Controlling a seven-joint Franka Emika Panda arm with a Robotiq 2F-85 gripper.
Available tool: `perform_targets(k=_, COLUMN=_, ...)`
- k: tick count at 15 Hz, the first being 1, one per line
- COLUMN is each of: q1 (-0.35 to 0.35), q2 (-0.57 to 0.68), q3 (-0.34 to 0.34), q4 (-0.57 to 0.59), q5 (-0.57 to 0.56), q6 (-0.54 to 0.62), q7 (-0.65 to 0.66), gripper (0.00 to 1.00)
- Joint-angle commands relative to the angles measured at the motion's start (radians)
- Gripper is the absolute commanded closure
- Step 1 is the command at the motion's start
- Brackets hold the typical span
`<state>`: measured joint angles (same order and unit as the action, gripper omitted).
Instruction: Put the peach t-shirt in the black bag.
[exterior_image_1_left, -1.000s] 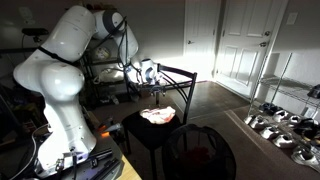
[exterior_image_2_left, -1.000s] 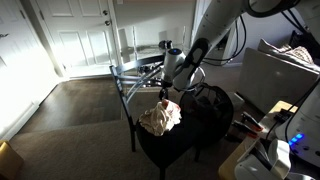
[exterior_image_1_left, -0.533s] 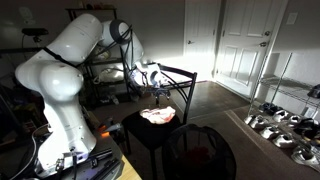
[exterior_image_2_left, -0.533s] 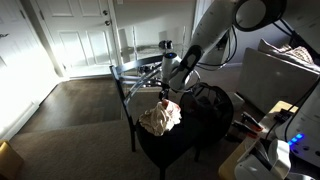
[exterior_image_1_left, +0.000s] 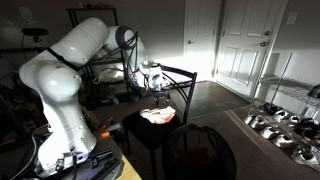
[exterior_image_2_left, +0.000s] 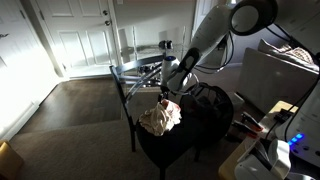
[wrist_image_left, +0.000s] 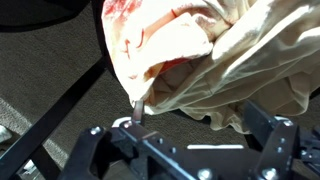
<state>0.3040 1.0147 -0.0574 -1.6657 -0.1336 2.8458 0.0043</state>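
The shirt's bunched fold (exterior_image_2_left: 169, 107) (wrist_image_left: 188, 42) is raised below my gripper and gives its open fingers something to pinch. My gripper should lower those fingers down around it next.
The peach t-shirt (exterior_image_1_left: 157, 116) lies crumpled on a black chair (exterior_image_1_left: 140, 138); it also shows in the other exterior view (exterior_image_2_left: 160, 119) and fills the top of the wrist view (wrist_image_left: 215, 55). My gripper (exterior_image_1_left: 157, 93) hangs just above the shirt, also seen from the other side (exterior_image_2_left: 166, 99). In the wrist view the gripper (wrist_image_left: 200, 120) is open, its fingers spread on either side of the shirt's lower edge, holding nothing. The black bag (exterior_image_1_left: 200, 150) stands beside the chair, its mouth open upward (exterior_image_2_left: 208, 104).
The black metal frame of the chair's back stands behind the shirt. White doors (exterior_image_1_left: 240, 40) are at the back, and a wire rack with shoes (exterior_image_1_left: 280, 125) is at one side. Boxes and clutter (exterior_image_2_left: 285, 70) sit near the robot base.
My gripper has come slightly lower and closer over the shirt as the arm shifted. The shirt and the bag have not moved.
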Motion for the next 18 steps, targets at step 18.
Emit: perform_targets(k=18, q1=-0.039, q2=0.182, q3=0.009, q4=0.179, q5=-0.001, q6=-0.084, q7=0.007, gripper=0.00)
